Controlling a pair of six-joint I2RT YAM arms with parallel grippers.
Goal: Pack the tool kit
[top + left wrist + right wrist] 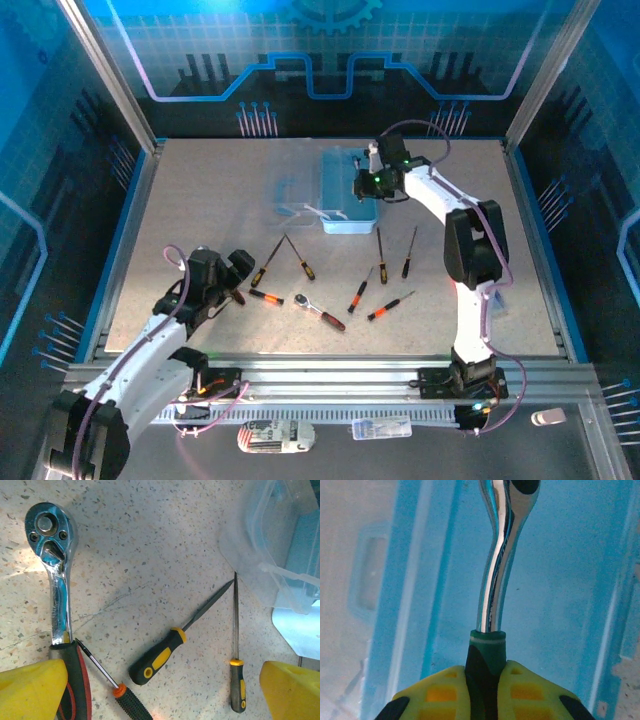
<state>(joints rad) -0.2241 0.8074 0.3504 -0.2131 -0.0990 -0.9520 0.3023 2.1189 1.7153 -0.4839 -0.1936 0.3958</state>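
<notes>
My right gripper will next bring the chrome ratchet wrench (495, 580) down to the bottom of the pale blue box and let go of its green-and-black handle, because the box's bottom is bare beneath it.
The tool kit box (350, 215) is pale blue and stands at the back centre, its clear lid (293, 200) lying open to the left. My right gripper (487, 690) hangs over the box interior (570, 580), shut on the green-and-black handle of a chrome ratchet wrench (495, 580). My left gripper (162, 700) is open low over the table, its yellow fingers (30, 690) on either side of loose tools. Below it lie a second ratchet wrench (55, 580), a black-and-yellow screwdriver (157, 657), a thin screwdriver (236, 680) and an orange-collared one (122, 695).
More screwdrivers (381, 255) lie scattered in front of the box, between the two arms. The ratchet wrench (320, 311) on the table lies near the front edge. The open lid's rim (280, 545) is close to the thin screwdriver's tip. Blue walls enclose the table.
</notes>
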